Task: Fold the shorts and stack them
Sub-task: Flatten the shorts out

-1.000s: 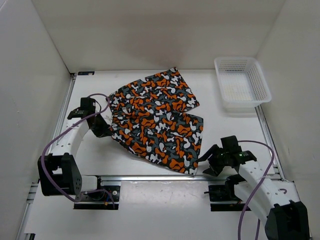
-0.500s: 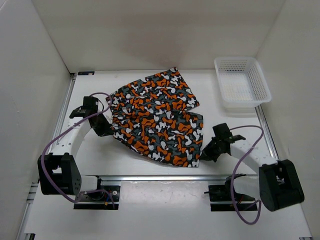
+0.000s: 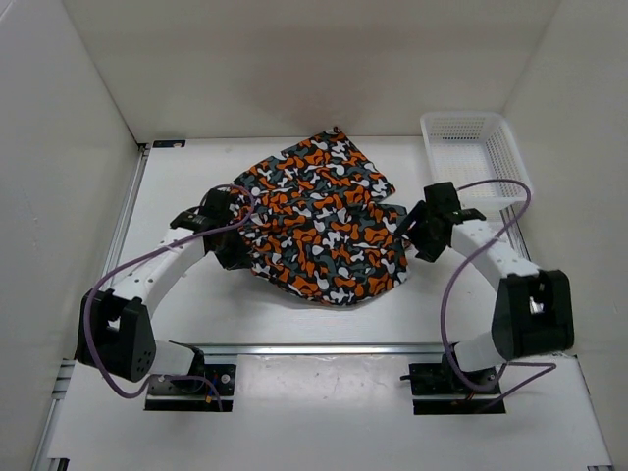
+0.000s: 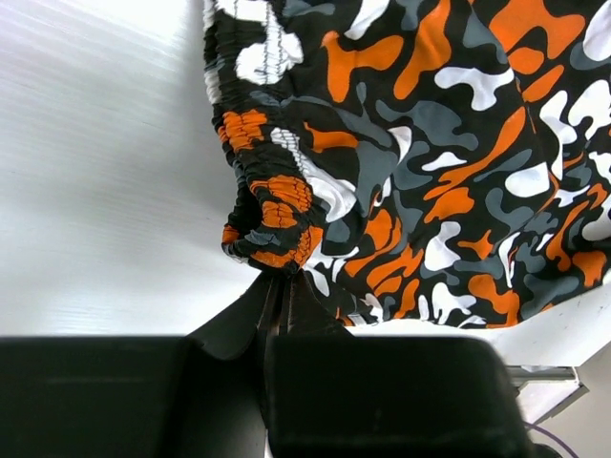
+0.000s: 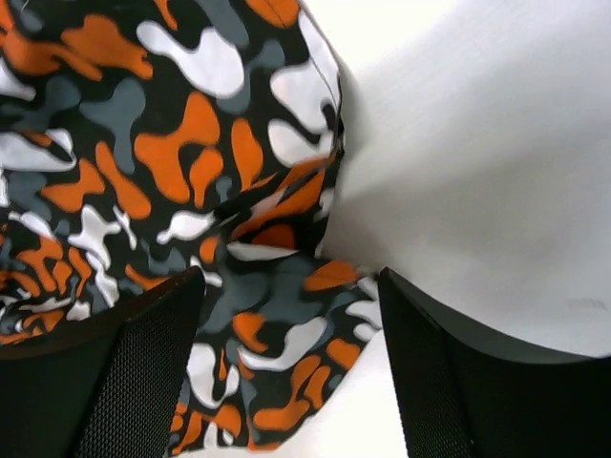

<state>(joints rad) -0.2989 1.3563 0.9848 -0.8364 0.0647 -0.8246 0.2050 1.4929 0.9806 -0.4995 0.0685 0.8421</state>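
My right gripper will next move back and down onto the shorts' near corner [image 3: 401, 279], because the corner's cloth is loose. That corner is below my right gripper and closer to my base.
The shorts [image 3: 324, 221], patterned in orange, black, grey and white, lie bunched and partly folded over themselves in the middle of the table. My left gripper [image 3: 233, 252] is at their left edge. In the left wrist view it [image 4: 282, 275] is shut on the gathered elastic waistband [image 4: 272, 205], and the cloth [image 4: 449, 162] spreads away to the right. My right gripper [image 3: 416, 233] is at the shorts' right edge. Its jaws [image 5: 291, 334] stand open with a corner of the shorts [image 5: 277, 372] lying loose between the fingers [image 5: 143, 367].
A white mesh basket [image 3: 476, 162] stands at the back right, just behind the right arm's wrist. White walls close the table on the left, back and right. A metal rail [image 3: 324, 348] runs along the near edge.
The right arm swung from the near edge up to the shorts' right side, carrying the front corner back, and now stands open. The left gripper moved right with the waistband. The shorts are more compact.
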